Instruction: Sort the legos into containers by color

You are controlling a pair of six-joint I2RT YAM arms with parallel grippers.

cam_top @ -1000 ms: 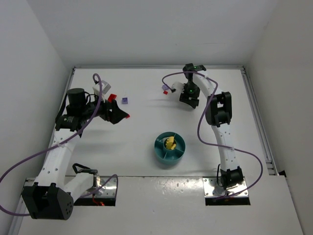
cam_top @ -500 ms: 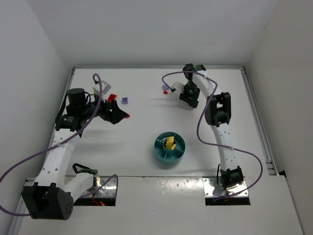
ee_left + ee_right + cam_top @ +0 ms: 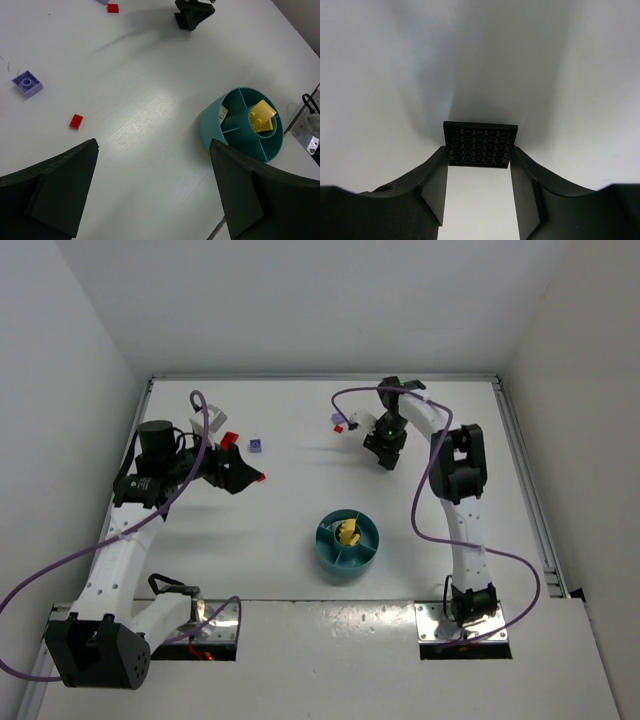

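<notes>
I will next carry the black plate up and back over the teal dish's empty wedge point(image 3: 366, 530) nearest my right gripper and release it.
My right gripper point(image 3: 479, 156) is at the far middle of the table, its jaws shut against both side edges of a flat black lego plate point(image 3: 480, 144) that is tipped up to show its underside. In the top view that gripper point(image 3: 384, 448) points down and hides the plate. The teal dish point(image 3: 328, 552) sits near the front centre, with yellow legos point(image 3: 262, 118) in its centre well. My left gripper point(image 3: 152, 150) hovers wide open over bare table, left of the dish point(image 3: 214, 131). Near it lie a small red lego point(image 3: 76, 121) and a lilac lego point(image 3: 27, 83).
Another red lego point(image 3: 339, 426) with a lilac piece lies just left of the right gripper. A pale piece point(image 3: 223, 114) rests in one wedge of the dish. White walls close in the table on three sides. Purple cables loop off both arms.
The right gripper's jaws have narrowed onto the black plate, and its wrist has shifted slightly. The left arm has not moved.
</notes>
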